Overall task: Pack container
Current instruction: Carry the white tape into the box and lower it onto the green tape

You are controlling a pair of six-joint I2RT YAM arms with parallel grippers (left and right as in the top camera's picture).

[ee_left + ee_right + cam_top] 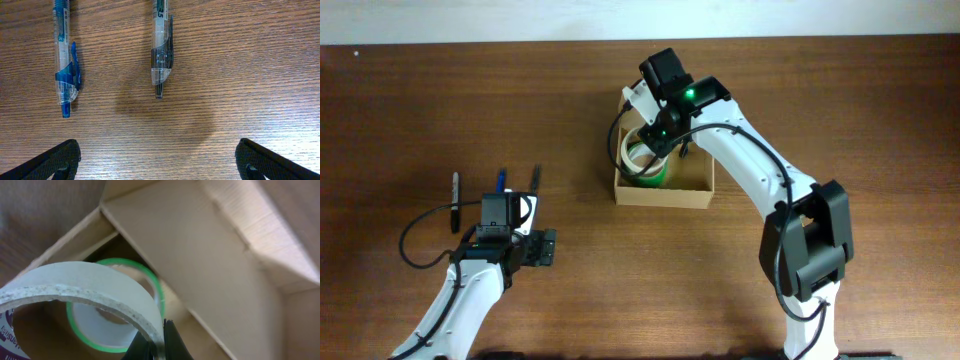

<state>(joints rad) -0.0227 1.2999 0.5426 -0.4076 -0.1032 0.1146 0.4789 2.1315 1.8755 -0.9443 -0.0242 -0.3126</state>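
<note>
I will next lower my right gripper into the container, onto the green tape roll, and let go of the whitish roll's rim, because the whitish roll is still hanging above the green one.
The tan cardboard container stands open at the table's middle back, its flap lid raised on the far side; its inner wall fills the right wrist view. A green tape roll lies inside it at the left and also shows in the right wrist view. My right gripper is over the box's left part, shut on the wall of a whitish tape roll, held above the green one. My left gripper is open and empty over bare wood at the front left.
Three pens lie at the left: a black marker, a blue pen and a black pen. In the left wrist view the blue pen and the black pen lie just ahead of the open fingers.
</note>
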